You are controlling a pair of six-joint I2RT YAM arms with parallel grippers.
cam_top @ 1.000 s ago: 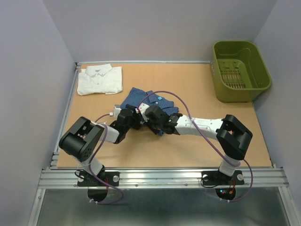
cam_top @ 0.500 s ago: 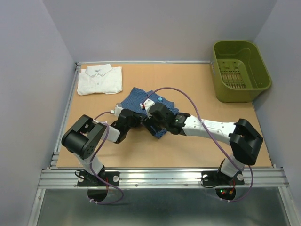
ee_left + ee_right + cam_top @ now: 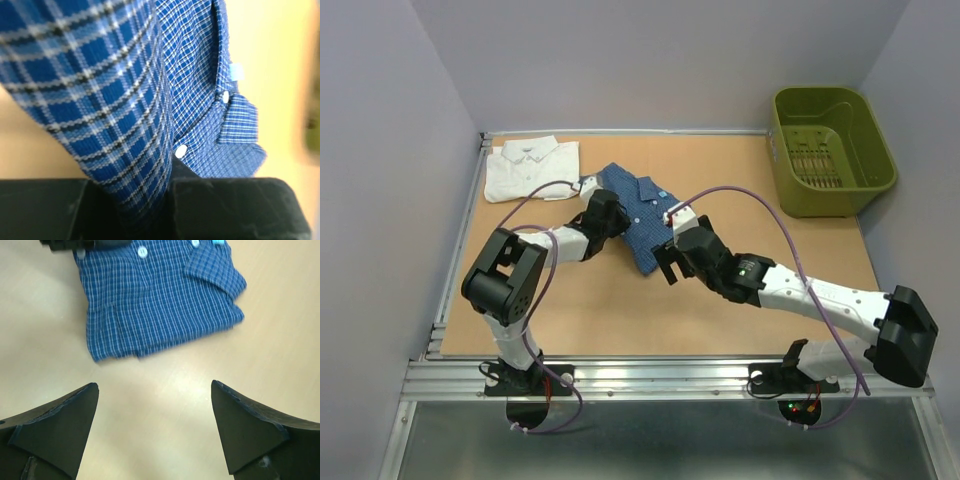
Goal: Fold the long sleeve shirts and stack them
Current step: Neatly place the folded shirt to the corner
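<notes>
The white shirt lies folded flat, so my left gripper will move outward and to the left in the top view and let go of the blue shirt [image 3: 642, 215] onto the white shirt [image 3: 532, 170].
The dark blue checked shirt [image 3: 642, 215] lies folded in the middle of the table, collar toward the back. My left gripper [image 3: 609, 213] is at its left edge, shut on a fold of the blue cloth [image 3: 115, 100]; the cloth runs down between the black fingers [image 3: 225, 205]. My right gripper [image 3: 667, 264] hovers just off the shirt's near corner, open, with only bare table between its fingertips [image 3: 85, 405]. The blue shirt [image 3: 155, 300] lies ahead of it. The white shirt [image 3: 532, 170] lies folded at the back left corner, apart from both grippers.
An olive-green plastic basket [image 3: 830, 150] stands at the back right. The table's metal rail [image 3: 660, 375] runs along the near edge by the arm bases. Grey walls close in the left, back and right sides.
My left gripper shut on the blue shirt's left edge and reached farther back. My right gripper opened, let go of the shirt and rose, shifting slightly to the right.
</notes>
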